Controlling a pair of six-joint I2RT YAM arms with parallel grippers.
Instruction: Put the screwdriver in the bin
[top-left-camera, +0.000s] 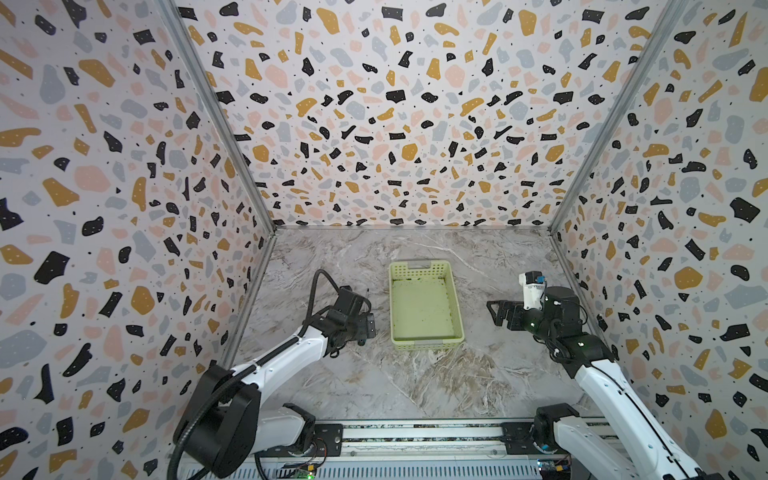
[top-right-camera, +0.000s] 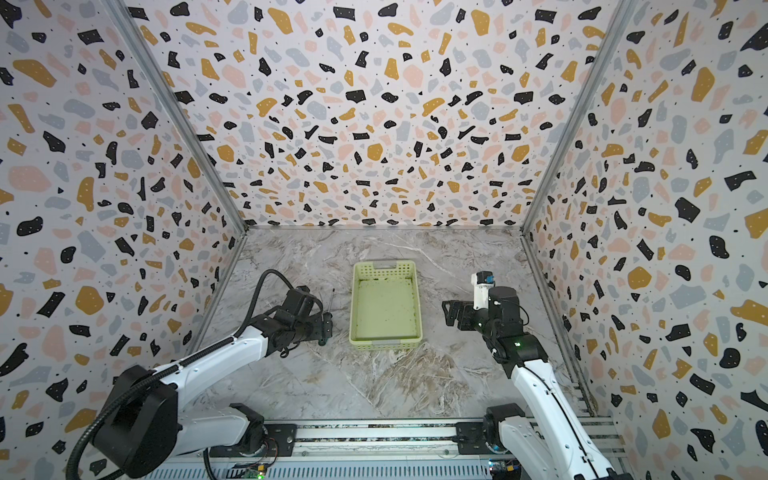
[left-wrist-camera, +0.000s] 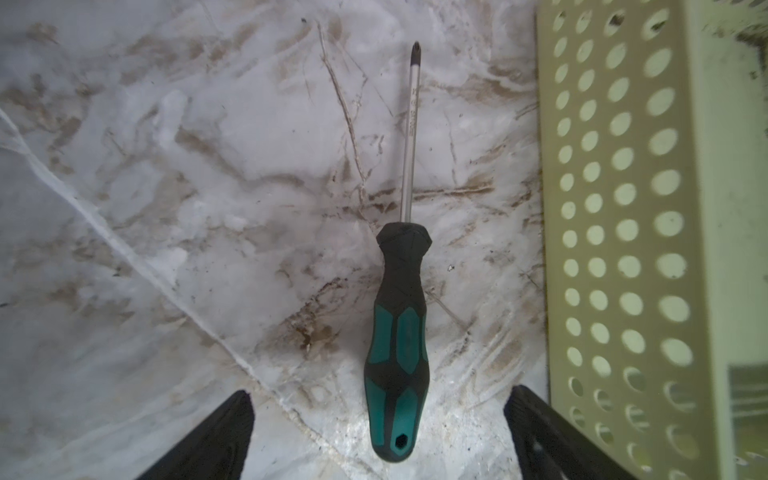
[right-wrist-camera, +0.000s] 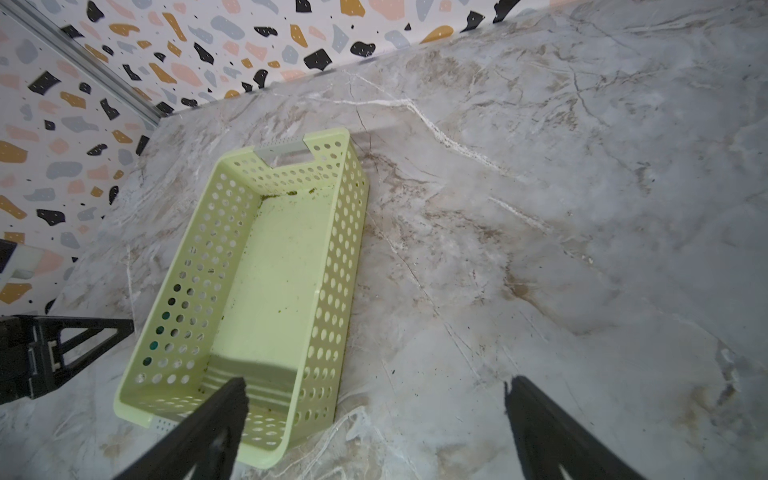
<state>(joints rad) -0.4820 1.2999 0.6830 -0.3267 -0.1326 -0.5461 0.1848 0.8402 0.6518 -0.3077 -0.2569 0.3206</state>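
Observation:
My left gripper moves down onto the teal part of the screwdriver's handle (left-wrist-camera: 397, 356) next and closes, since that handle lies below the gap between my open fingers.
The screwdriver (left-wrist-camera: 397, 353), with a teal-and-black handle and a thin metal shaft, lies flat on the marble table just left of the bin (top-left-camera: 419, 268). In a top view its shaft (top-right-camera: 331, 300) pokes out beyond my left gripper (top-right-camera: 326, 332). That gripper (left-wrist-camera: 380, 405) hangs low over the handle's butt end, open, its fingers standing wide on either side and touching nothing. The pale yellow-green bin (right-wrist-camera: 332, 270) holds nothing. My right gripper (right-wrist-camera: 376, 386) hovers open to the right of the bin (top-right-camera: 384, 270), near its front corner, with nothing between its fingers.
The bin's perforated side wall (left-wrist-camera: 615, 208) runs close beside the screwdriver and one left finger. Terrazzo-patterned walls (top-left-camera: 124, 208) enclose the table on three sides. A rail (top-left-camera: 415, 436) with both arm bases runs along the front edge.

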